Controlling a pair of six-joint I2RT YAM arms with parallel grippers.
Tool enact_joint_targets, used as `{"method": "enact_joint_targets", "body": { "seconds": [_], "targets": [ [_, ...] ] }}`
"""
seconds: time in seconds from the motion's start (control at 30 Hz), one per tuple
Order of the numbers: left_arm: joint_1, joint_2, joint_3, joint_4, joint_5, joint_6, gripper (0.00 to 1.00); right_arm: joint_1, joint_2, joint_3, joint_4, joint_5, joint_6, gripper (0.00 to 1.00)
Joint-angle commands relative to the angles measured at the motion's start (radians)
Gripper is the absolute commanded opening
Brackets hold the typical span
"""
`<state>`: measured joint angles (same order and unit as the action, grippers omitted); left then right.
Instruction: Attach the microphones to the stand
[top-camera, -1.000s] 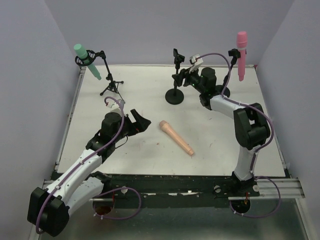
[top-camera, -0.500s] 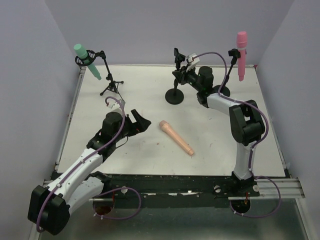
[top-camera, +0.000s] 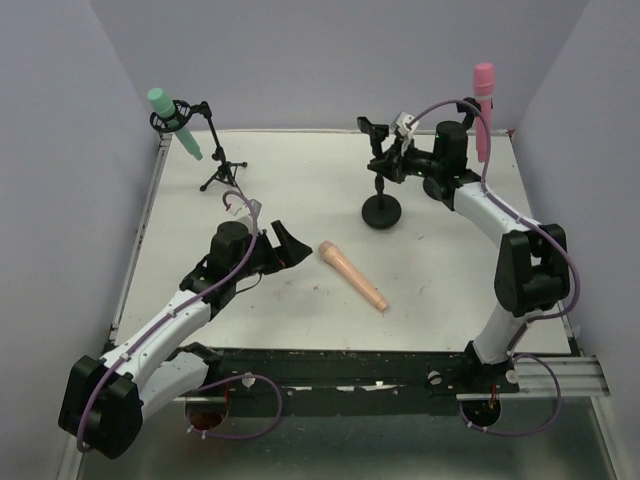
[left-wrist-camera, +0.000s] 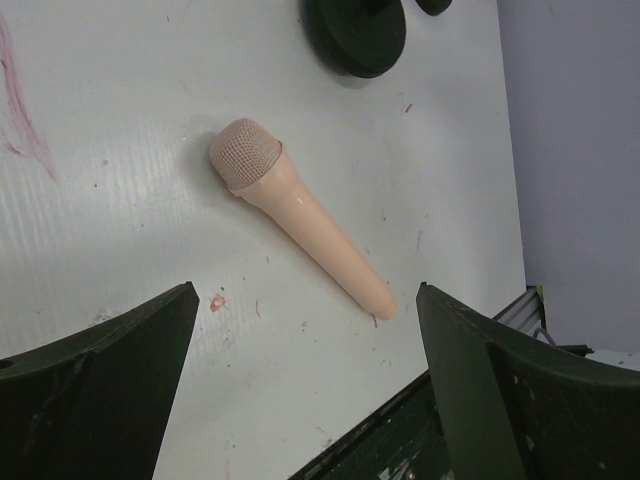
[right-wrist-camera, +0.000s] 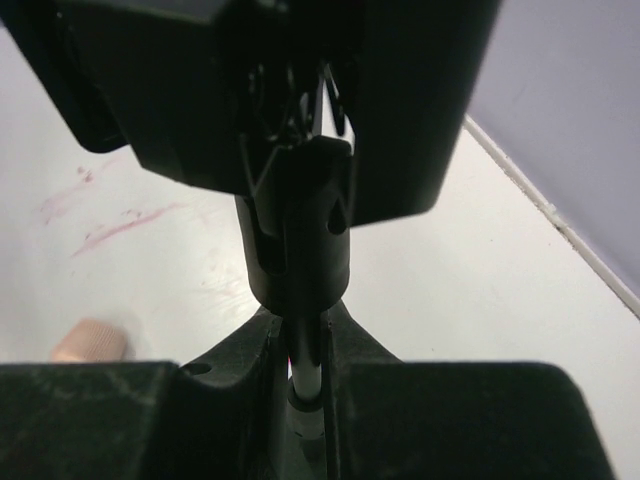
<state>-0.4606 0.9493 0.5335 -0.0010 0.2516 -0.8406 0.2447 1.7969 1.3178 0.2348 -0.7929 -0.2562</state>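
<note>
I will next turn my left gripper down and to the right in the top view onto the peach microphone's neck (top-camera: 337, 260) (left-wrist-camera: 271, 186), because the microphone's handle is slanted on the table, below the gripper's open fingers.
The peach microphone (top-camera: 352, 277) lies on the white table, head to the upper left; it also shows in the left wrist view (left-wrist-camera: 300, 215). My left gripper (top-camera: 285, 247) is open and empty just left of its head. My right gripper (top-camera: 385, 160) is shut on the pole of the black round-base stand (top-camera: 381, 211), whose empty clip (right-wrist-camera: 297, 230) fills the right wrist view. The teal-green microphone (top-camera: 172, 121) sits in the tripod stand at the back left. The pink microphone (top-camera: 483, 108) sits in a stand at the back right.
The tripod stand's legs (top-camera: 222, 175) rest at the back left. The table's near edge has a black rail (top-camera: 350, 360). Grey walls close in the sides and back. Faint red marks are on the table (right-wrist-camera: 110, 225).
My right gripper has carried the round-base stand to the right and nearer, from centre back toward the middle right. My left gripper has shifted slightly right toward the peach microphone.
</note>
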Motion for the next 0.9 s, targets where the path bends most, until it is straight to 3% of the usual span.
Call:
{"method": "enact_joint_targets", "body": {
  "seconds": [0.0, 0.17, 0.4, 0.47, 0.63, 0.87],
  "targets": [
    [-0.024, 0.013, 0.028, 0.038, 0.061, -0.040, 0.98, -0.008, -0.135, -0.075, -0.261, -0.307, -0.260, 0.08],
    [-0.082, 0.029, 0.034, 0.041, 0.037, -0.074, 0.98, -0.008, -0.208, -0.212, -0.281, -0.400, -0.330, 0.10],
    [-0.225, 0.098, 0.115, -0.137, -0.213, -0.199, 0.98, -0.010, -0.294, -0.331, -0.281, -0.436, -0.330, 0.15],
    [-0.249, 0.126, 0.126, -0.162, -0.242, -0.248, 0.98, -0.016, -0.314, -0.351, -0.281, -0.422, -0.313, 0.22],
    [-0.282, 0.201, 0.137, -0.152, -0.299, -0.375, 0.94, -0.044, -0.356, -0.385, -0.279, -0.393, -0.264, 0.49],
    [-0.297, 0.472, 0.393, -0.448, -0.315, -0.466, 0.93, -0.091, -0.410, -0.414, -0.281, -0.397, -0.242, 0.81]
  ]
}}
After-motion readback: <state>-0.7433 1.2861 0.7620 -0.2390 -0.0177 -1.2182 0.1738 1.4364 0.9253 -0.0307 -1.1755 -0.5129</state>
